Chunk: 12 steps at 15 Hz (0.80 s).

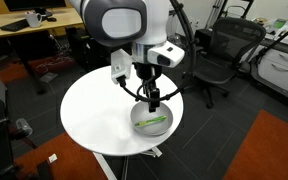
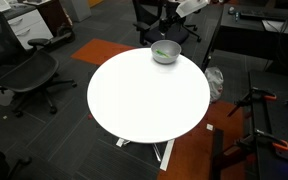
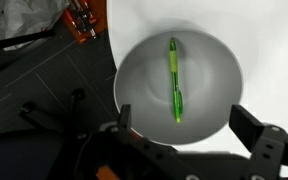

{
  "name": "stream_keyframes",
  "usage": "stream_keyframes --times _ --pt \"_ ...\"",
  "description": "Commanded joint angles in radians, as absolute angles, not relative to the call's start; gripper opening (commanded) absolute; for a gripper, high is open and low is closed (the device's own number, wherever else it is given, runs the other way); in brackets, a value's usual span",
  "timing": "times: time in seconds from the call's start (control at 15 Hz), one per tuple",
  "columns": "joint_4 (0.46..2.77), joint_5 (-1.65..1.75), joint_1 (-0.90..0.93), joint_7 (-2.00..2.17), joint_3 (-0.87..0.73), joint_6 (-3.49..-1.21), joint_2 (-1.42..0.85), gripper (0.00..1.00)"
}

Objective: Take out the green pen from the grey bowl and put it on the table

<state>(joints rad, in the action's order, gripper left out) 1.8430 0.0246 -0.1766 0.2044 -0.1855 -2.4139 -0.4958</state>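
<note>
The robot needs to lower its open gripper next into the grey bowl onto the pen's lower end, because that end of the pen points between its spread fingers.
The green pen lies inside the grey bowl, along its middle; it also shows in both exterior views. The bowl stands near the edge of the round white table. My gripper hangs above the bowl, open and empty, its two fingers spread to either side of the bowl's near half. In an exterior view the gripper is near the top edge of the frame, above the bowl.
Black office chairs stand around the table. Wooden desks are at the back. An orange carpet patch lies on the floor. An orange and black tool is on the black stand beside the table.
</note>
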Motion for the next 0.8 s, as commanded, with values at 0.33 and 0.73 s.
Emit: stream_keyframes --times 0.33,0.73 --pt "1.698 -0.029 -0.205 0.169 -0.164 -2.435 -0.663 1.0" --pt "1.628 -0.031 -0.21 0.167 -0.163 -2.424 -0.752 1.0"
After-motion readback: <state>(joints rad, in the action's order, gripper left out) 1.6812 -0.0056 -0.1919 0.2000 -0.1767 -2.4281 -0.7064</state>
